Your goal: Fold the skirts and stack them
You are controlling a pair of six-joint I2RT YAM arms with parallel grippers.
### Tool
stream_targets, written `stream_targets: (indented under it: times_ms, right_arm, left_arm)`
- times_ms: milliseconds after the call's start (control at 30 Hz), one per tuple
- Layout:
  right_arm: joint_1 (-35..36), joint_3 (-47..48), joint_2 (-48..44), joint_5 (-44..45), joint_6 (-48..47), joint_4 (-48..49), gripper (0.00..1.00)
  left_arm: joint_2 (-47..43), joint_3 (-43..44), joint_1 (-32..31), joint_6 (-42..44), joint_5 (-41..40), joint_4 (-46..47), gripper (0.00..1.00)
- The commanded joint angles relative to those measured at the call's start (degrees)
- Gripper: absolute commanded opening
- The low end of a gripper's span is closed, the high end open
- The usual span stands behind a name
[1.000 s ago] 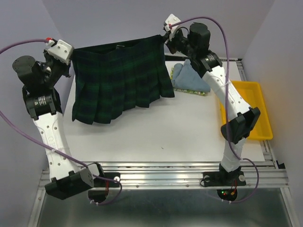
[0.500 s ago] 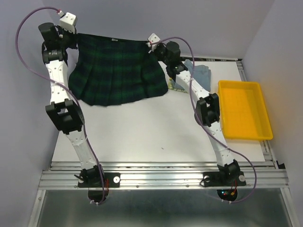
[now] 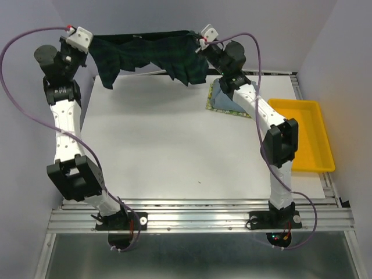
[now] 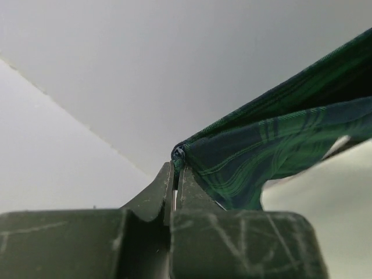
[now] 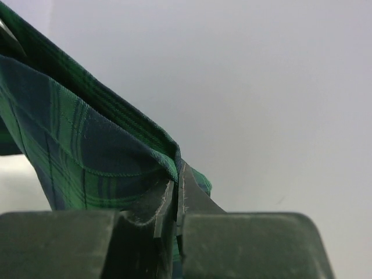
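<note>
I will bring the hanging skirt's corner down and back toward the arm's base with my left gripper next, to release it.
The dark green-navy plaid skirt hangs stretched in the air at the back of the table, held by its two top corners. My left gripper is shut on its left corner, the cloth pinched at the fingertips. My right gripper is shut on the right corner. The skirt's lower part is swung up and bunched, off the table. A folded light blue-grey skirt lies on the lemon-print skirt at the back right, partly hidden by the right arm.
A yellow plastic tray sits at the right edge of the white table. Grey walls close in behind and on both sides. The arm bases stand on the metal rail at the near edge.
Both arms moved back with the plaid skirt. It hung flat with its hem near the table; now its lower part is swung up and bunched at the back wall.
</note>
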Motion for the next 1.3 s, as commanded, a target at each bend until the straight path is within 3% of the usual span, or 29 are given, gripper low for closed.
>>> stream_targets:
  times_ms: [0, 133, 300, 467, 600, 867, 1033, 1100, 1133, 1233, 1267]
  right_arm:
    - [-2.9, -20.0, -4.3, -1.9, -5.2, 2.3, 0.01]
    - [-1.8, -37.6, -13.1, -9.4, -12.3, -7.2, 0.01]
    - [-0.7, -50.2, -23.1, -11.6, -11.1, -13.2, 0.01]
    - [-0.7, -48.2, -29.0, -11.2, -9.7, -18.2, 0.01]
    - [-0.2, -49.0, -32.6, -18.8, -19.0, -31.5, 0.01]
    - [1.6, -50.5, -31.1, -24.2, -30.4, -54.2, 0.01]
    - [2.7, -51.7, -32.7, -26.2, -45.7, -66.4, 0.01]
    - [3.3, -54.7, -34.4, -26.2, -52.1, -72.9, 0.01]
    - [4.0, -57.3, -36.7, -25.9, -57.7, -74.6, 0.03]
    - [4.6, -60.8, -41.1, -24.7, -62.2, -75.8, 0.29]
    - [4.6, -61.6, -43.7, -24.4, -61.2, -72.9, 0.68]
  left_arm:
    - [-7.0, -15.2, 4.0, 11.5, -3.7, 3.9, 0.0]
    - [-17.6, -37.5, 4.0, 22.9, -1.3, -3.2, 0.0]
    - [-30.6, -51.3, 4.5, 29.3, -0.4, -10.1, 0.0]
    - [-38.2, -47.0, 5.6, 26.4, 3.7, -24.6, 0.0]
    - [-40.0, -45.4, 5.6, 30.6, 6.1, -35.8, 0.0]
    - [-40.0, -51.1, 5.6, 53.1, 6.4, -53.8, 0.0]
    - [-39.9, -50.9, 5.6, 63.3, 7.5, -65.4, 0.0]
    - [-40.9, -51.2, 5.6, 69.1, 7.2, -73.6, 0.04]
    - [-41.6, -51.5, 5.6, 71.6, 6.9, -75.9, 0.19]
    - [-46.4, -51.6, 5.6, 71.4, 5.6, -75.9, 0.37]
    - [-48.5, -51.0, 5.6, 71.1, 5.6, -75.3, 0.44]
